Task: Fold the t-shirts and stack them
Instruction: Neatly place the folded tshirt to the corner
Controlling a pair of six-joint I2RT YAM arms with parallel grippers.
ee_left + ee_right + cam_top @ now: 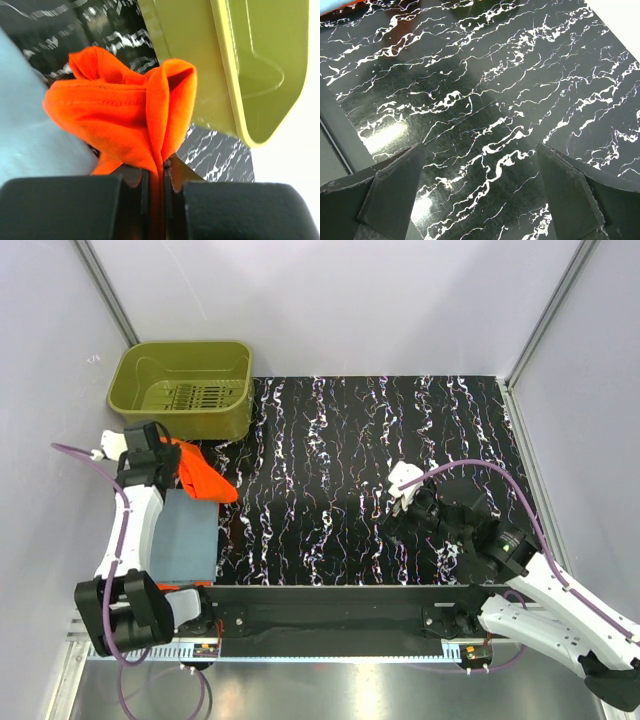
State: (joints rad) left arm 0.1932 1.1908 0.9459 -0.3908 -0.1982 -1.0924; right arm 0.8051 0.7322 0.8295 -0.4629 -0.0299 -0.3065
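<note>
Next, my left gripper draws back, lowers over the blue-grey t-shirt (185, 535) and releases the orange t-shirt (200, 476). The blue-grey one lies folded flat below and back toward my base.
A bright orange t-shirt (200, 476) hangs bunched at the left edge of the black marbled table (370, 470), just in front of the basket. My left gripper (168, 455) is shut on a fold of it. In the left wrist view the orange cloth (125, 115) is pinched between the two fingers, and the left gripper (157, 172) holds it above the table. A blue-grey t-shirt (185, 535) lies as a flat folded rectangle just below the orange one; this same blue-grey t-shirt (30, 125) fills the left of the wrist view. My right gripper (400, 498) stands open over bare table, nothing between its fingers (390, 195).
An olive-green plastic basket (185, 390) stands at the back left corner, its wall (250, 65) close beside the left gripper. White walls enclose the table on the left, back and right. A black rail runs along the near edge.
</note>
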